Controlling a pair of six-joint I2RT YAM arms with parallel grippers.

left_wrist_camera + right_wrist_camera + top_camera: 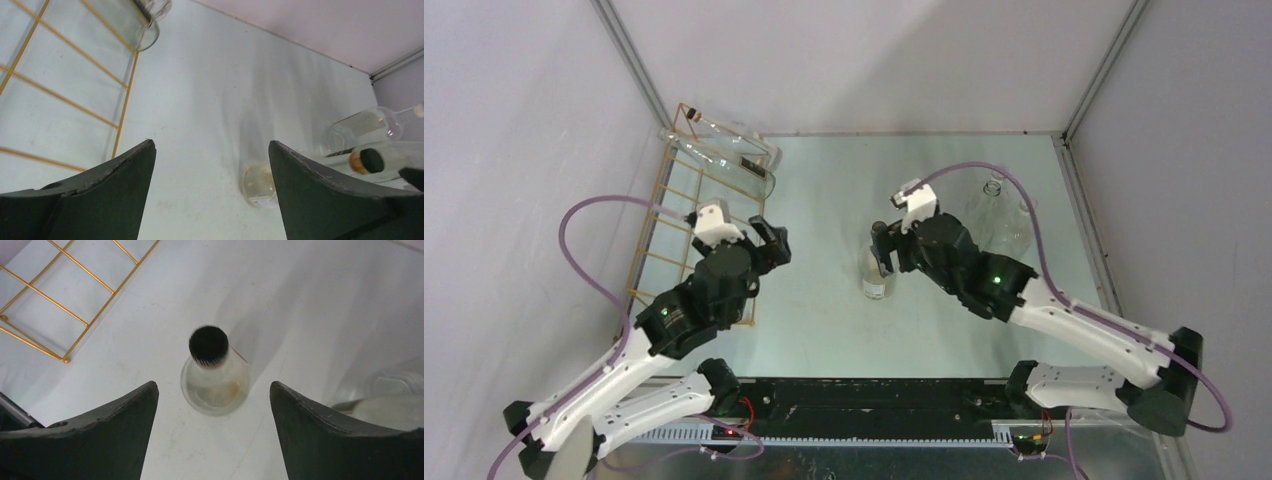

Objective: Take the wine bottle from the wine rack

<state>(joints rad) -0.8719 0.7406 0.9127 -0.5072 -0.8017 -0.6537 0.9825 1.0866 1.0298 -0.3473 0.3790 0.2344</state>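
Note:
The bottle is standing apart from my right gripper's fingers, so I should next move that gripper down and to the left in the top view, onto the bottle's neck below the cap (pixel 215 366).
The gold wire wine rack (pixel 667 235) lies along the left side of the table. Two clear wine bottles (pixel 724 160) lie across its far end; one bottle's base shows in the left wrist view (pixel 142 27). My left gripper (pixel 764 238) is open and empty, above the rack's right rail (pixel 125 100), well short of those bottles. A clear bottle with a black cap (pixel 876 272) stands upright on the table mid-scene. My right gripper (pixel 886 252) is open just above it; in the right wrist view the bottle (pixel 215 382) stands apart from the fingers.
More clear bottles stand at the back right (pixel 1001 215), also showing in the left wrist view (pixel 367 125) and the right wrist view (pixel 395 382). Grey walls close in the table on three sides. The rack's near corner shows in the right wrist view (pixel 65 359).

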